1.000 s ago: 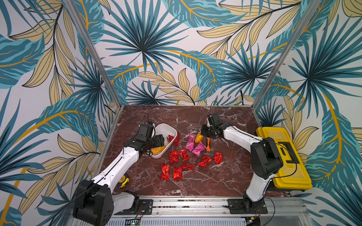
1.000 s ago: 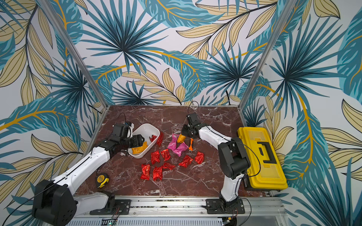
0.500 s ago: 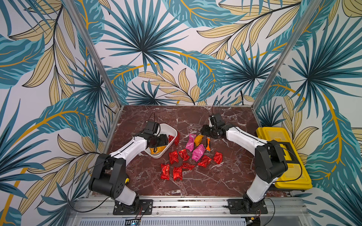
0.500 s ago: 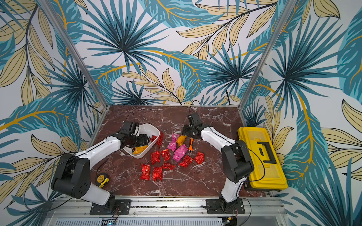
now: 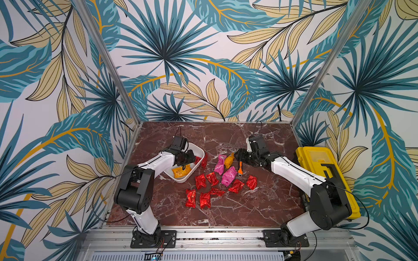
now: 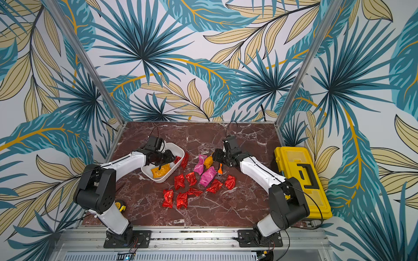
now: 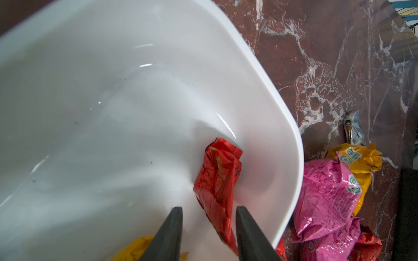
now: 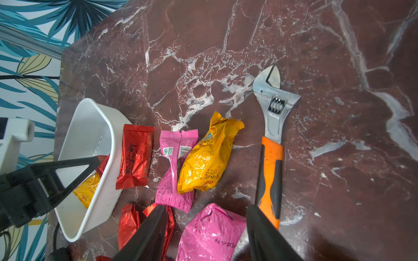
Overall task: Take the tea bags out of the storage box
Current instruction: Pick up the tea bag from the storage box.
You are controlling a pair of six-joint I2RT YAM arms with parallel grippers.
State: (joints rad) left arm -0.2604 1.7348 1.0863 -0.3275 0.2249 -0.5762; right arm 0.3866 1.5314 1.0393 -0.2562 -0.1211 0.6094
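Observation:
My right gripper comes across toward the storage box next and closes on the red tea bag's loose end (image 5: 197, 159) (image 8: 103, 162), as my left gripper straddles its near end.
The white storage box (image 5: 181, 179) (image 7: 271, 90) sits at the left of the table. In it lie an orange-yellow tea bag (image 5: 181, 170) and a red tea bag (image 7: 217, 178). My left gripper (image 5: 192, 158) (image 7: 209, 208) reaches into the box, open, its fingers either side of the red bag's near end; a gap shows on one side. My right gripper (image 5: 236, 156) (image 8: 205, 206) hangs open and empty over a pink tea bag (image 8: 210, 232) lying on the table. Beside it lie another pink bag (image 8: 176, 162), an orange-yellow bag (image 8: 208, 158) and several red bags (image 5: 204, 183).
An orange-handled wrench (image 5: 241, 168) (image 8: 270, 158) lies just right of the tea bags, next to my right gripper. A red bag (image 8: 135, 158) leans against the box's outer wall. A yellow toolbox (image 5: 325, 178) stands at the right edge. A tape measure (image 6: 118, 205) lies behind the left arm.
My right gripper opened and let go of a pink tea bag, which now lies on the table. My left gripper reached further into the box, and its fingers narrowed around the red bag.

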